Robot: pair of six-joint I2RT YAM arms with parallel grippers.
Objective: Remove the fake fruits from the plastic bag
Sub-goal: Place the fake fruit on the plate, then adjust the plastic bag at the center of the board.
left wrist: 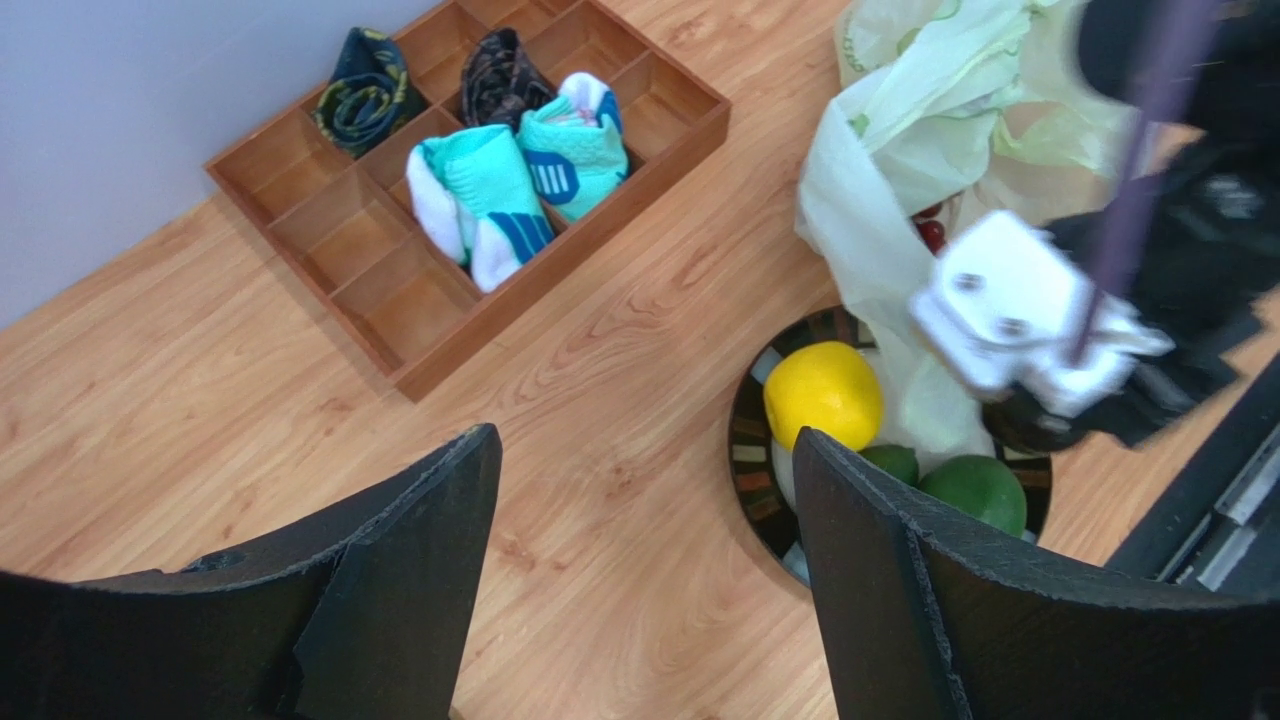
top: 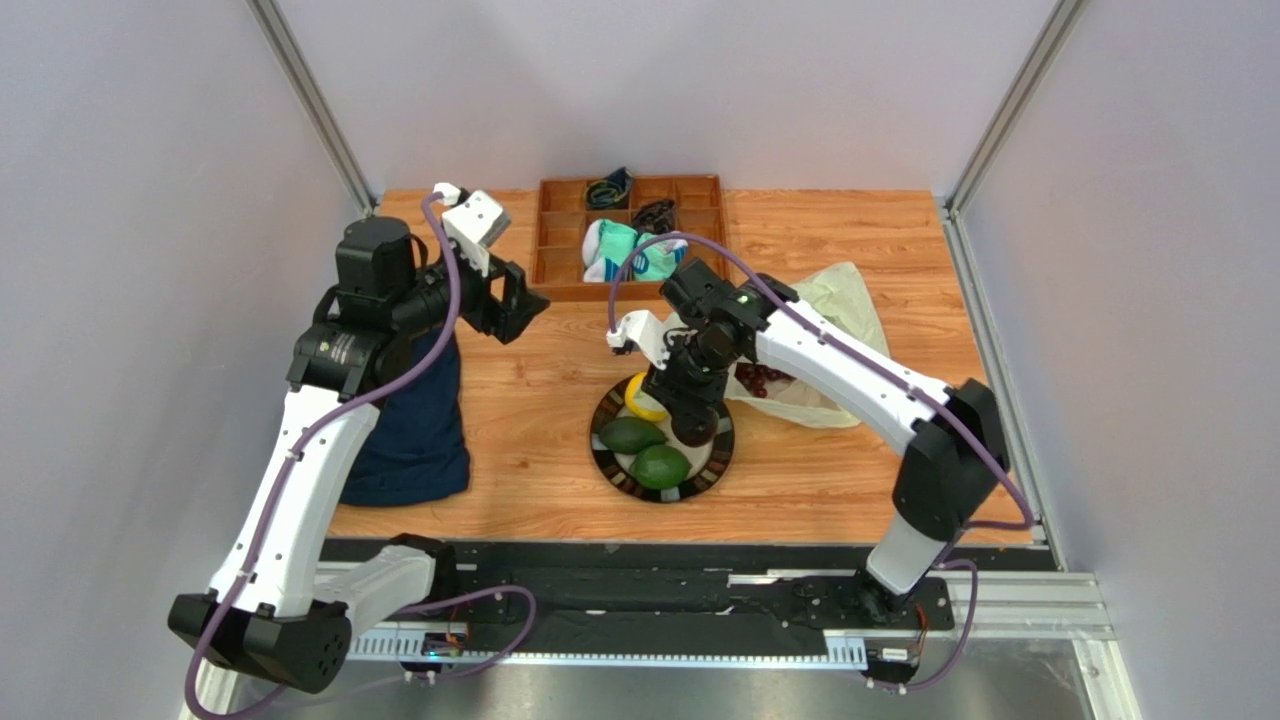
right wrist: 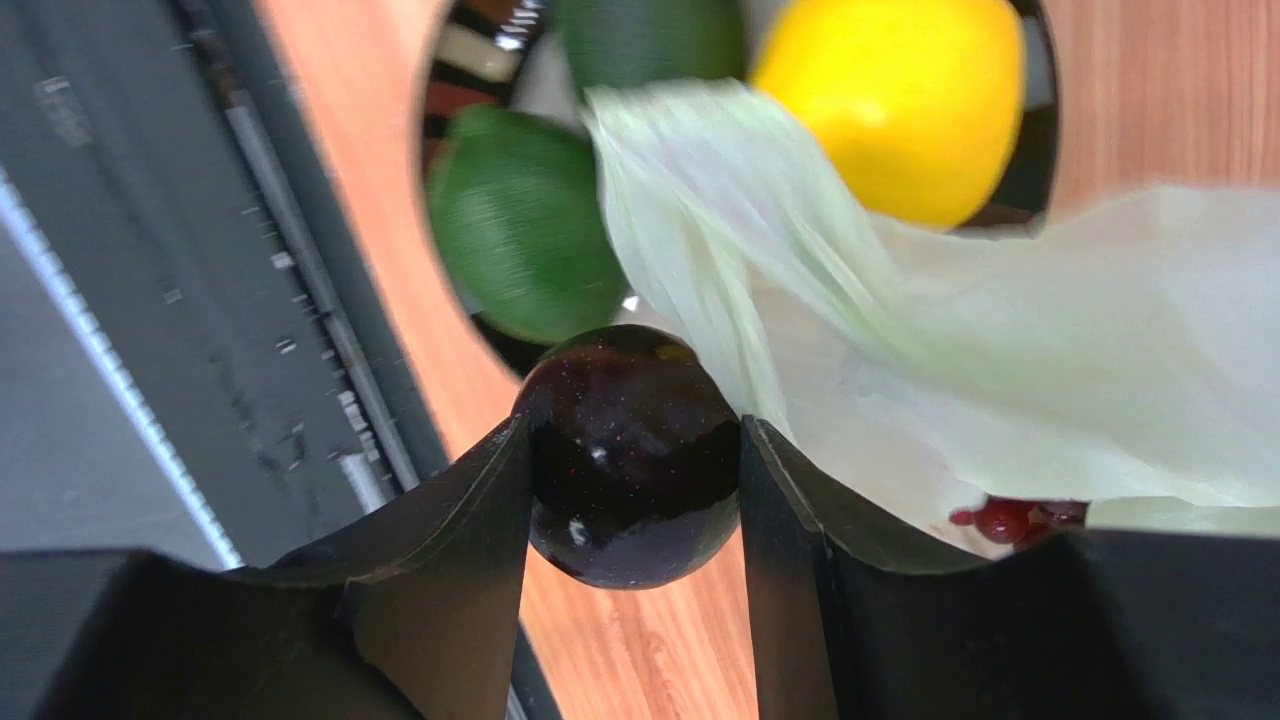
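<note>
My right gripper needs to move down and outward next and release the purple fruit, since the bag-draped side of the plate by the lemon (right wrist: 819, 323), clear of avocados, is below and slightly outward.
A dark patterned plate (top: 720, 456) holds two green avocados (top: 633, 435) (top: 661, 467) and one yellow lemon (top: 642, 396). My right gripper (top: 687, 402) hovers over the plate's right side. It is shut on a glossy dark purple plum-sized fruit. Red grapes (right wrist: 1023, 519) show inside the pale translucent plastic bag (top: 843, 305), which drapes over the plate (right wrist: 1037, 345). My left gripper (top: 516, 311) is open and empty, high above bare wood left of the plate (left wrist: 646, 450). Only one lemon shows.
A wooden compartment tray (top: 559, 252) with teal-and-white socks (top: 628, 251) stands at the back. A dark navy cloth (top: 416, 431) lies at the left under the left arm. Grey walls close in both sides, and a black rail runs along the near edge.
</note>
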